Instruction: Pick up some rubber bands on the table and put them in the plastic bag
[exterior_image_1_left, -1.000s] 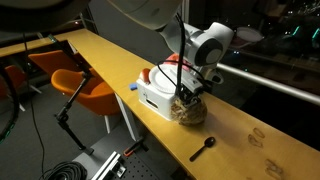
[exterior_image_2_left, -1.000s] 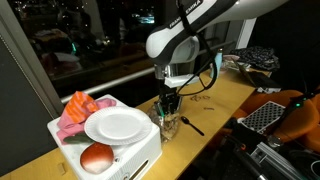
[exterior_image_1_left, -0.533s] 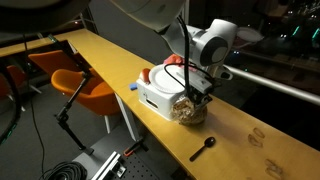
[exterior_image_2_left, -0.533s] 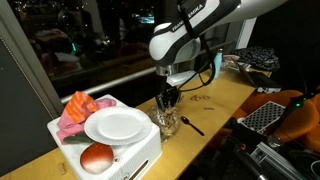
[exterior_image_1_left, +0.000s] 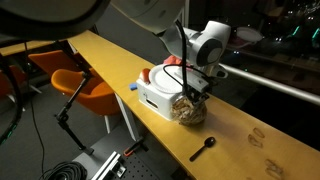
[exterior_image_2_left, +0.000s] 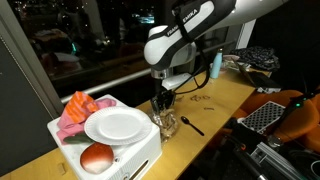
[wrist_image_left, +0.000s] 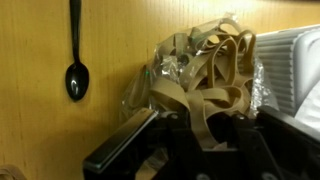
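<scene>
I should move my gripper a little toward the white container, over the bag's opening (exterior_image_1_left: 187, 99) (wrist_image_left: 218, 75), and let go of the tan rubber bands there, because their loops already hang inside.
The clear plastic bag (exterior_image_1_left: 189, 111) (exterior_image_2_left: 168, 123) sits on the light wood table (exterior_image_1_left: 100, 55) against the white container, full of tan rubber bands (wrist_image_left: 205, 65). My gripper (exterior_image_1_left: 188, 96) (exterior_image_2_left: 165, 103) (wrist_image_left: 205, 128) hangs straight over the bag's mouth. In the wrist view its dark fingers (wrist_image_left: 130, 140) are shut, with tan band loops caught between them and trailing into the bag (wrist_image_left: 165, 75). A few loose rubber bands (exterior_image_1_left: 259, 135) lie further along the table.
A white boxy container (exterior_image_1_left: 152, 95) (exterior_image_2_left: 115, 155) with a round white plate (exterior_image_2_left: 117, 125), an orange-red cloth and a red and white ball stands right next to the bag. A small black spoon (exterior_image_1_left: 204, 148) (exterior_image_2_left: 190, 125) (wrist_image_left: 76, 78) lies beside the bag. Orange chairs (exterior_image_1_left: 85, 85) stand by the table.
The arm has shifted only slightly over the bag. The gripper has stayed shut over the bag's mouth.
</scene>
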